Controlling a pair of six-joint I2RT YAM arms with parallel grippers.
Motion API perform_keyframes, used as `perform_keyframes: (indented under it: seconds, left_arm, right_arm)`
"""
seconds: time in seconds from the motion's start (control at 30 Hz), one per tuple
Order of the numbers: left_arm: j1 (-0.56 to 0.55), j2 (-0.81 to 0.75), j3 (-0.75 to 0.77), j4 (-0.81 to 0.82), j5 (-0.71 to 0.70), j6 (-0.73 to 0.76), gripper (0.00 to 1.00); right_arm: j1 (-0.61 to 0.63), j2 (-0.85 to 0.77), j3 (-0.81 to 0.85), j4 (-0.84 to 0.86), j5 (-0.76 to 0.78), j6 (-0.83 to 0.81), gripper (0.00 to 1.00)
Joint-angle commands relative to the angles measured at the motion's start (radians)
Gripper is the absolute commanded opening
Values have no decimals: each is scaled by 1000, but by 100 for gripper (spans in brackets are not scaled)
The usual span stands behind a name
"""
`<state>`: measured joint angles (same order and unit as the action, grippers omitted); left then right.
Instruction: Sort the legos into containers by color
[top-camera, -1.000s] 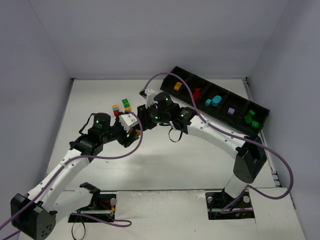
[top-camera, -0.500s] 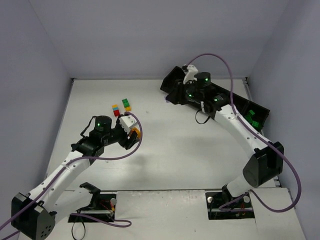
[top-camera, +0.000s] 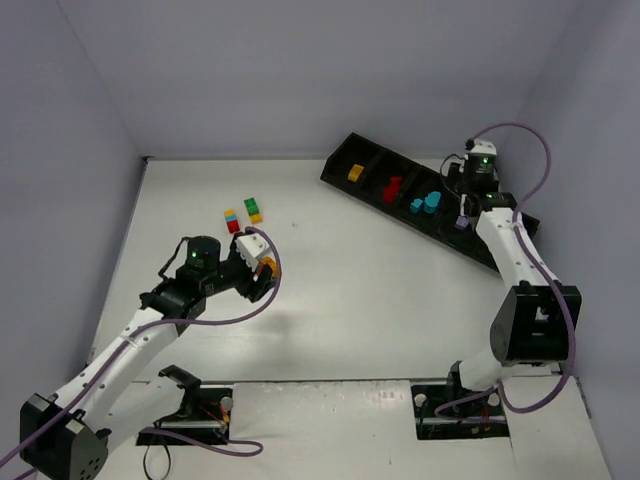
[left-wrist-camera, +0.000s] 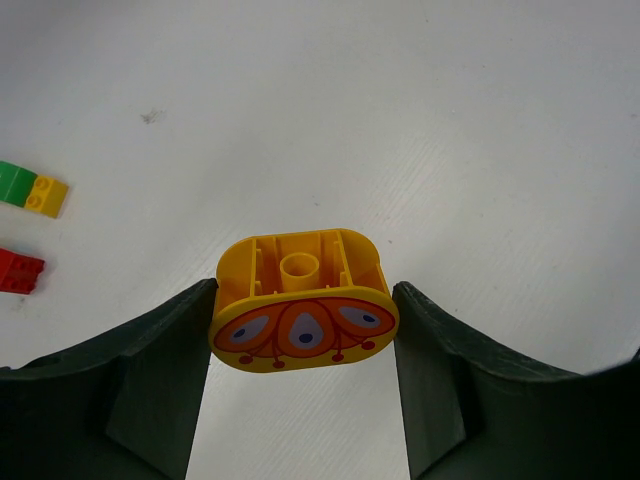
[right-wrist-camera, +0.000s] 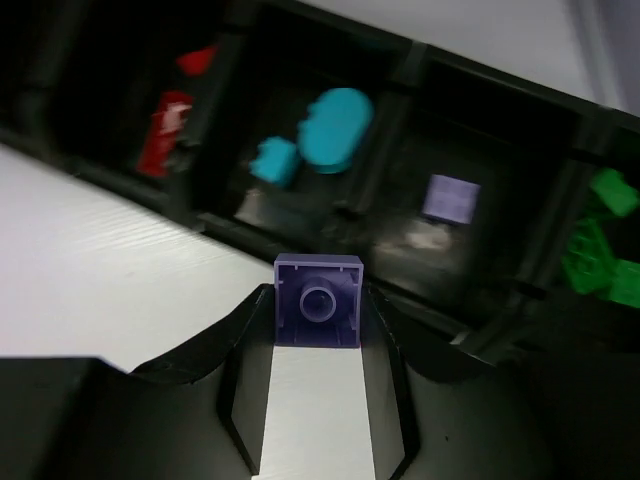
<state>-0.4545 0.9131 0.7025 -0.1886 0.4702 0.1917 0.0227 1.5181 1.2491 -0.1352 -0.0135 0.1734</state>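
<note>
I will next move my right gripper over the black tray's section with a purple lego, below it and to the right in its wrist view, go down and release the matching lego.
My left gripper (left-wrist-camera: 303, 325) is shut on a yellow lego (left-wrist-camera: 300, 298) with an orange printed face, held above the bare table; in the top view that gripper (top-camera: 263, 268) hangs left of centre. My right gripper (right-wrist-camera: 318, 318) is shut on a small purple lego (right-wrist-camera: 318, 300), hovering at the near wall of the black tray of containers (right-wrist-camera: 210, 215). Its compartments hold red (right-wrist-camera: 165, 122), teal (right-wrist-camera: 322, 130), purple (right-wrist-camera: 450, 197) and green (right-wrist-camera: 600, 245) legos. The top view shows the tray (top-camera: 338, 165) with a yellow lego (top-camera: 355, 172) in its left end compartment.
Two loose stacks lie on the table beyond the left gripper: a green-and-yellow one (top-camera: 253, 209) and a blue, yellow and red one (top-camera: 232, 220). The left wrist view shows the green-yellow stack (left-wrist-camera: 32, 190) and a red brick (left-wrist-camera: 20, 272) at its left edge.
The right arm has swung from the table's middle out to the tray's right part, carrying the purple lego. The left gripper has drifted slightly nearer with the yellow lego.
</note>
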Motion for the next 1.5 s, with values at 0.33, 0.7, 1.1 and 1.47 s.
perform_keyframes:
  seconds: [0.33,0.7,1.1,1.47]
  left_arm:
    - [0,-65,9,87,53,-9,0]
    - [0,-86,3,98,96,29,0]
    - [-4,-51,87,64,100,58,0]
    - [-41,-14,126,55,81,52,0]
  right_arm:
    - [-156,333,164,86,121,38,36]
    - [-40,99,127,82,-248,-2,77]
    - [448,-87,-5,155,-641,191,73]
    - [660,-27,-8,298,-574,313,77]
